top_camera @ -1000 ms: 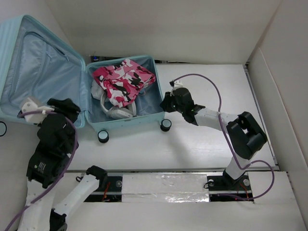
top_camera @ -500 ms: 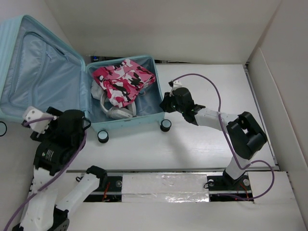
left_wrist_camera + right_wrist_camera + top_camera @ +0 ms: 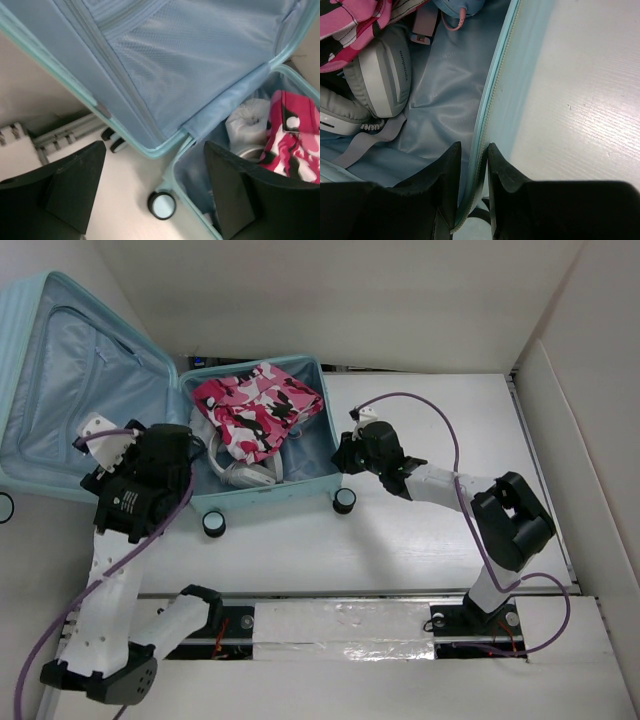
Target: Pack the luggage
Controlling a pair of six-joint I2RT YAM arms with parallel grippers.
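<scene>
Next, my left gripper should travel left in the top view and down onto the near rim of the luggage's lid, because the lid still leans open beside the packed base.
The luggage (image 3: 268, 490) lies open, its lid (image 3: 70, 380) leaning up at the left. In the base lie a pink camouflage garment (image 3: 258, 405), grey headphones (image 3: 240, 472) and a white bundle (image 3: 250, 120). My left gripper (image 3: 185, 455) hangs open over the hinge, between lid and base. In its wrist view the left gripper (image 3: 155, 190) has the base's corner and a caster wheel (image 3: 161, 205) between its wide fingers, touching neither. My right gripper (image 3: 345, 452) is at the base's right wall. In its wrist view the right gripper (image 3: 472, 160) is shut on that zippered rim (image 3: 492, 90), beside the headphones (image 3: 380, 85).
Two caster wheels (image 3: 214, 524) (image 3: 345, 500) stand at the base's near side, and another wheel (image 3: 3, 507) shows at the left edge. White boards (image 3: 565, 440) wall in the table at the right and back. A small dark object (image 3: 205, 362) sits behind the base.
My left arm has swung up and to the right, from the lid's near edge to the hinge, and its jaws have spread wider. The right arm and the contents have not moved.
</scene>
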